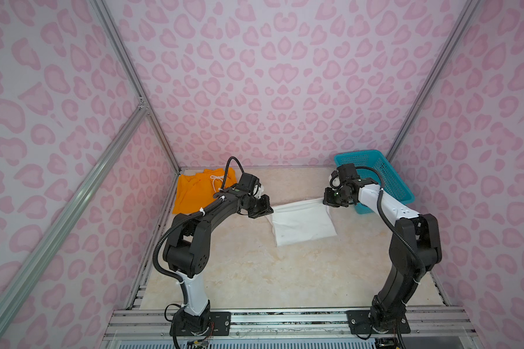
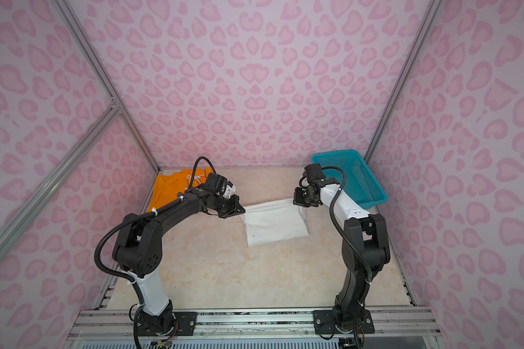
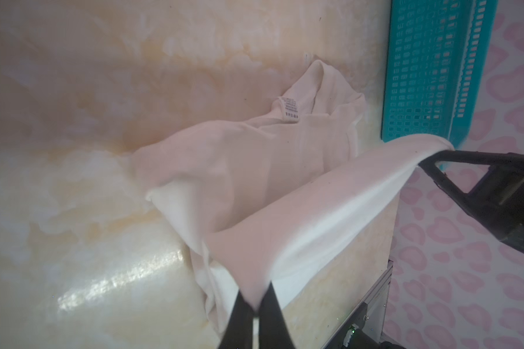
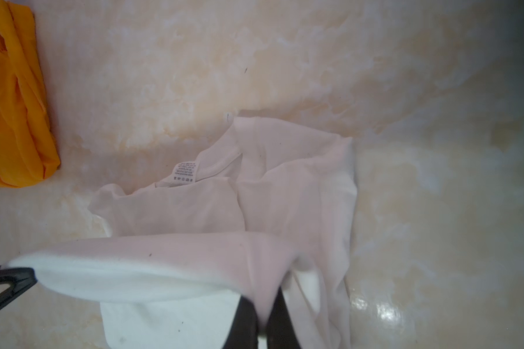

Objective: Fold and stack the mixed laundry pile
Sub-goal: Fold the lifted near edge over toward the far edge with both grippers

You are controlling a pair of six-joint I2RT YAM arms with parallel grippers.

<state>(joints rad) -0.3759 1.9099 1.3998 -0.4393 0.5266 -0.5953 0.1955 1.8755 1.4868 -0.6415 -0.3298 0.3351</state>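
The white T-shirt's flat shoulder by the care label is uncovered, so my left gripper should next move outward and down to release its pinched corner there.
The white T-shirt lies mid-table with its far edge lifted and stretched between my two grippers. My left gripper is shut on the shirt's left far corner, and my right gripper is shut on its right far corner. In the left wrist view the black fingers pinch white cloth, with the care label showing beyond. The right wrist view shows the same pinch on the T-shirt. No print shows. The orange shorts with a white drawstring lie at the far left corner, also seen as orange cloth.
A teal perforated basket stands at the far right corner, just behind my right arm; its wall shows in the left wrist view. Pink patterned walls enclose the marble tabletop. Aluminium rails run along the near edge.
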